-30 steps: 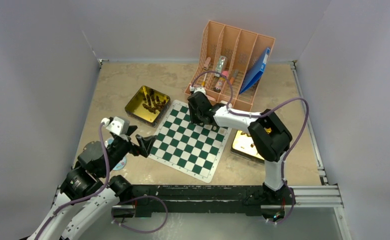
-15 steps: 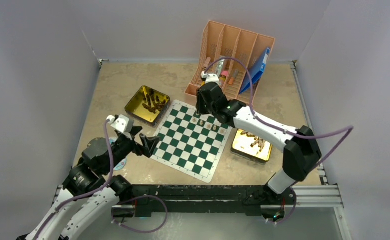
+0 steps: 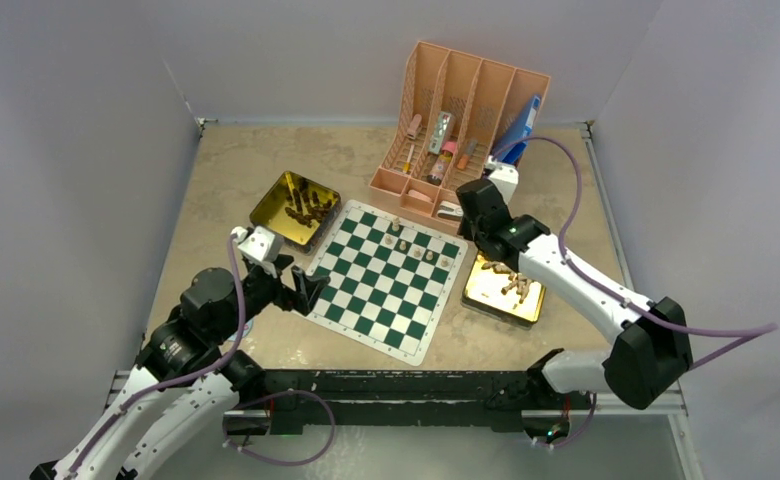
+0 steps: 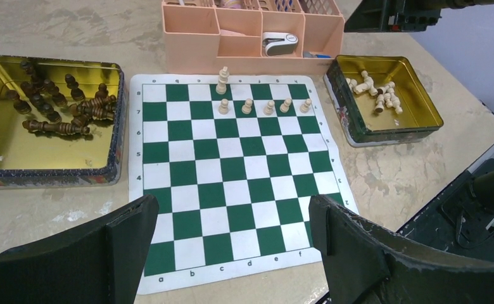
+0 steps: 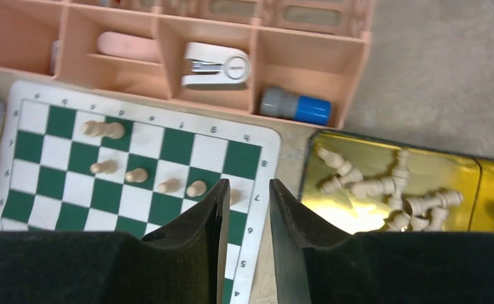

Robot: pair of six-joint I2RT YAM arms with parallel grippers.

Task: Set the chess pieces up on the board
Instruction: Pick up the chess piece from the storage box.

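My right gripper turns and lowers into the gold tin beside it next, onto the pale pawn by the board-side corner (image 3: 489, 267) (image 5: 337, 183), since the pawn row has empty squares.
The green-and-white board (image 3: 381, 285) (image 4: 232, 164) (image 5: 54, 158) lies mid-table. Several pale tan chess pieces (image 3: 418, 252) (image 4: 269, 107) (image 5: 136, 175) stand on its far rows, one taller (image 4: 223, 79). More pale pieces (image 3: 511, 283) (image 5: 384, 187) lie in the right gold tin (image 3: 486, 300). Dark brown pieces (image 3: 304, 205) (image 4: 54, 111) lie in the left gold tin (image 3: 266, 215). My right gripper (image 3: 469, 222) (image 5: 246, 185) hovers over the board's far right corner beside that tin, slightly open and holding nothing. My left gripper (image 3: 306, 292) (image 4: 232, 215) is wide open at the board's near left edge.
A pink desk organizer (image 3: 466, 110) (image 5: 168, 69) stands just beyond the board, holding markers, a white stapler (image 5: 216, 64) and a blue folder (image 3: 511, 140). Walls close in the table on three sides. The arms' black base rail (image 3: 406, 385) runs along the near edge.
My right gripper has swung right from above the board's far rows to the corner by the pale-piece tin, uncovering the pieces there. My left gripper has crept closer to the board.
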